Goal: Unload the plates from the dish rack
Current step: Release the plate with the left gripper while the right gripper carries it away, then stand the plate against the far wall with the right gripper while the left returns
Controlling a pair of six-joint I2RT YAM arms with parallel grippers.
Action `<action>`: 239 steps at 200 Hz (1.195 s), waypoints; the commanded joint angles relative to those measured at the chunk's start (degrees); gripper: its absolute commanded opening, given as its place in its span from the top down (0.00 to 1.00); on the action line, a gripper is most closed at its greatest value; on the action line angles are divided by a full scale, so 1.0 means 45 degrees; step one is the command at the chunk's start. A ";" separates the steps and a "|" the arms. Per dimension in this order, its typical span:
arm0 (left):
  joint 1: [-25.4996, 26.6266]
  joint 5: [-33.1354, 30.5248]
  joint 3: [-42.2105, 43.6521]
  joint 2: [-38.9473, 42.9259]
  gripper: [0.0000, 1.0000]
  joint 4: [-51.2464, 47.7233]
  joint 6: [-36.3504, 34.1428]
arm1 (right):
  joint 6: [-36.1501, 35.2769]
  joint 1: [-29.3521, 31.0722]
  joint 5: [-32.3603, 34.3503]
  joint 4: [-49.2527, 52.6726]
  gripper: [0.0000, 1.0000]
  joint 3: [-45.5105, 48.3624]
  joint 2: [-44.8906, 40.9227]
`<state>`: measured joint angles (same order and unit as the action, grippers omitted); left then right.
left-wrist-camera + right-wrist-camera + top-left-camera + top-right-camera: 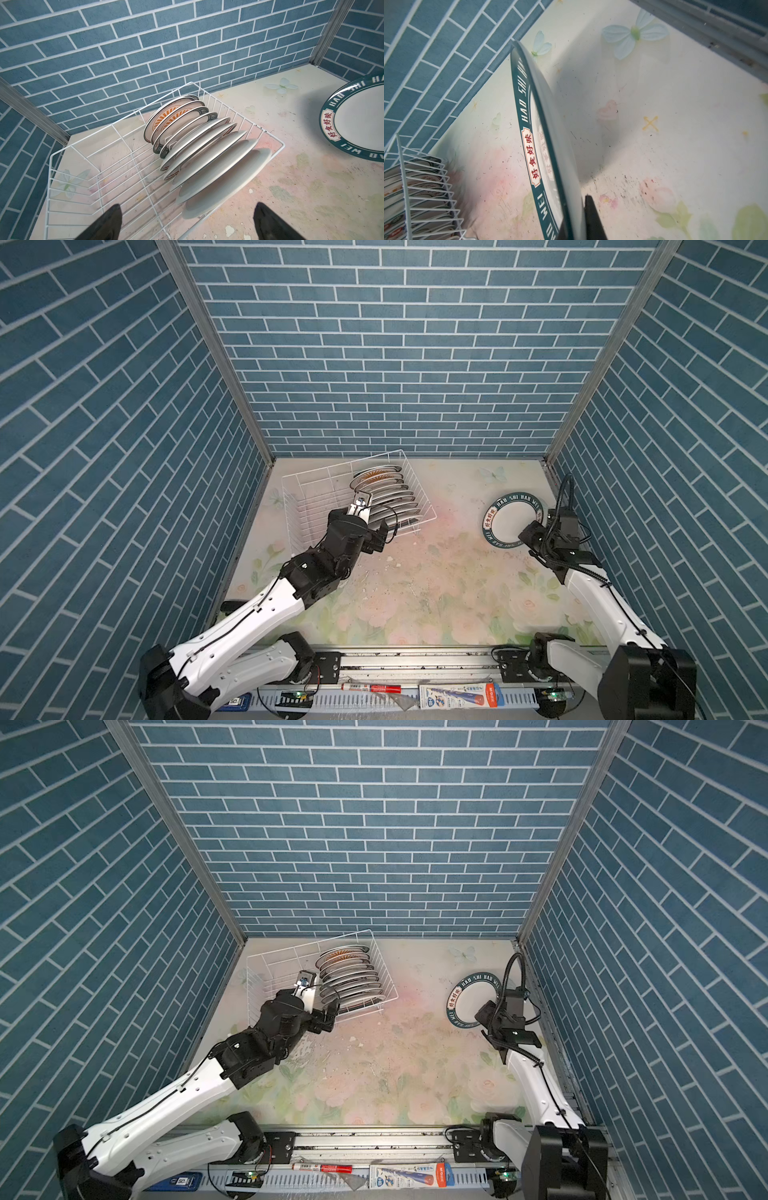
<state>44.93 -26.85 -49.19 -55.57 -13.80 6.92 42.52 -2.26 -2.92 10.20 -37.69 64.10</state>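
My right gripper should next lower the green-rimmed plate (509, 522) level onto the shadowed tabletop below, clear of other dishes, and release its near rim.
The dish rack (307, 493) (270, 973) (116, 176) is a white wire basket at the back left of the table. A row of several plates (388, 497) (351, 977) (207, 153) (415, 187) stands on edge in its right part. My left gripper (378, 533) (330, 1013) (188, 204) is open at the rack's near right corner, above the nearest white plate and holding nothing. My right gripper (528, 536) (482, 1014) (575, 218) is shut on the near rim of a green-rimmed plate (509, 522) (473, 1002) (357, 124) (542, 145) at the right, tilted over its shadow.
Blue brick walls enclose the floral table (415, 593) on three sides, the right one close to my right arm. A red marker (370, 689) and a blue packet (457, 695) lie on the front rail.
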 commanded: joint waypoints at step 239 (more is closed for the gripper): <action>-0.0003 -0.1180 0.0510 -0.1140 0.01 0.1279 -0.1639 | 0.4632 -0.2056 -0.6812 -0.8515 0.87 -0.1305 0.9116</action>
<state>44.93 -33.23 -48.34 -62.57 -10.92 1.43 61.73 -11.53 -31.92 -26.61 -41.17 102.96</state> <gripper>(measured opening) 0.994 0.117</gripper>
